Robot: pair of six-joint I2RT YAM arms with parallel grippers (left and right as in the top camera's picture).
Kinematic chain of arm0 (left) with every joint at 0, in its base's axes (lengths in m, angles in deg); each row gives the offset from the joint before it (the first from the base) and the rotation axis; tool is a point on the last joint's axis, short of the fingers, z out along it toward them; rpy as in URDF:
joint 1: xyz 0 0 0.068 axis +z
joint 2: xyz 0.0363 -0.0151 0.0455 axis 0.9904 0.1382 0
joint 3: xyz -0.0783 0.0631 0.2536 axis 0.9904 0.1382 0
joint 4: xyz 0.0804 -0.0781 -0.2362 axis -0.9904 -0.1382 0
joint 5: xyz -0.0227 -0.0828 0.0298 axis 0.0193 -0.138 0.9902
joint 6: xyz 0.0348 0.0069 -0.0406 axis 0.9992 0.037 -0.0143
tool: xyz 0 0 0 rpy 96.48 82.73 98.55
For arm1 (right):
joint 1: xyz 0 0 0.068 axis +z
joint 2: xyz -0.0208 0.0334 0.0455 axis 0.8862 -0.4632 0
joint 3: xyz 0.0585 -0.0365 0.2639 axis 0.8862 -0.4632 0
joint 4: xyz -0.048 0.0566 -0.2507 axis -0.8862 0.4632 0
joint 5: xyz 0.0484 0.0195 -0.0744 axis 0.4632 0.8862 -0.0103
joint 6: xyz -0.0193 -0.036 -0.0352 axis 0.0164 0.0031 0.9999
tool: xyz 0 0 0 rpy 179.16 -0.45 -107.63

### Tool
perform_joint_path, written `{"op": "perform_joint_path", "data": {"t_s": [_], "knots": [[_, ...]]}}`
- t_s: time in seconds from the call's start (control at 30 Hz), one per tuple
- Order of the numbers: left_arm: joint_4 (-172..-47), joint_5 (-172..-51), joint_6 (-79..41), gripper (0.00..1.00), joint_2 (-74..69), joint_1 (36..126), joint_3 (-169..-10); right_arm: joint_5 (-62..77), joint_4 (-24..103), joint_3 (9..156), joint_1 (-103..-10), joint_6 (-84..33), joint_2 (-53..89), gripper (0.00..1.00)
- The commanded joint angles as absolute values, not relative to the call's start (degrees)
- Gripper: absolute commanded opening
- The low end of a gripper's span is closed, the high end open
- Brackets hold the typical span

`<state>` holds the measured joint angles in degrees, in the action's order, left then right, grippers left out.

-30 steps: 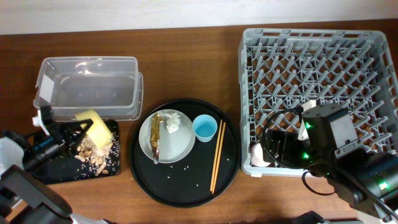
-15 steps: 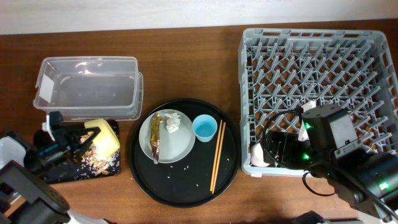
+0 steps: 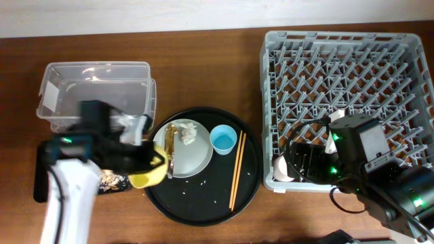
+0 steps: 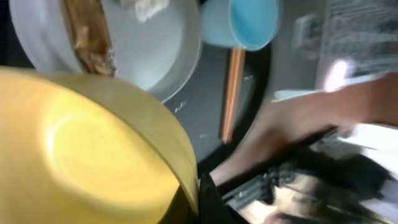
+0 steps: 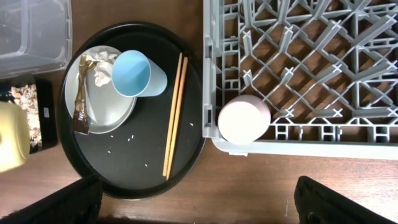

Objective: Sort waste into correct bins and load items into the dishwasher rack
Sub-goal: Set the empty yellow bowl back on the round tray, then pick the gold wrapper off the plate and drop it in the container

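Observation:
I will move the bowl point(image 3: 144, 176) right in the overhead view and down, and my left gripper will release it on the tray's bare near part.
My left gripper point(image 3: 150, 168) is shut on the rim of the yellow bowl point(image 3: 144, 176), held over the left edge of the round black tray; the bowl fills the lower left of the left wrist view point(image 4: 81, 149). The grey-white plate point(image 3: 192, 154) on that tray carries the golden-brown wrapper point(image 3: 171, 149) and the white tissue point(image 3: 188, 133). The light-blue cup point(image 3: 224, 140) stands beside it. Food scraps point(image 3: 112, 181) lie in the shallow black tray point(image 5: 38, 115), beside the clear tub point(image 3: 95, 95). The pink cup point(image 5: 244, 119) sits in the front left corner of the dishwasher rack point(image 3: 346, 81). My right gripper point(image 5: 199, 205) is open and empty.
The large round black tray point(image 3: 203, 203) holds a pair of wooden chopsticks point(image 3: 237, 169) to the right of the blue cup, with a few crumbs scattered on it. My left arm partly covers the shallow black tray. The rack fills the right side of the table.
My left arm has swung right from over the shallow black tray, carrying the yellow bowl to the round tray's left edge. The right arm has not moved.

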<state>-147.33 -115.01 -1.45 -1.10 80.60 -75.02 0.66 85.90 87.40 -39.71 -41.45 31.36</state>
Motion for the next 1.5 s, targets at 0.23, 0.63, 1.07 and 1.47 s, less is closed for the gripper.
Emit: {"op": "perform_joint_path", "data": {"t_s": [0.23, 0.63, 1.07, 1.47], "knots": [[-126.8, -75.9, -43.3, 0.00, 6.7, 30.3, -61.8, 0.6, 85.9, 87.6, -39.6, -41.8, 31.5, 0.99], [-138.1, -67.0, -44.4, 0.77, 11.4, 30.3, -73.3, -0.1, 85.9, 87.6, -39.6, -41.8, 31.5, 0.99], [-126.7, -72.9, -25.7, 0.48, 28.4, 60.9, -73.8, -0.1, 85.9, 87.6, -39.6, -41.8, 31.5, 0.99], [-137.7, -75.7, -23.2, 0.00, 24.9, 62.2, -84.4, -0.1, 85.9, 87.6, -39.6, -41.8, 31.5, 0.99]]}}
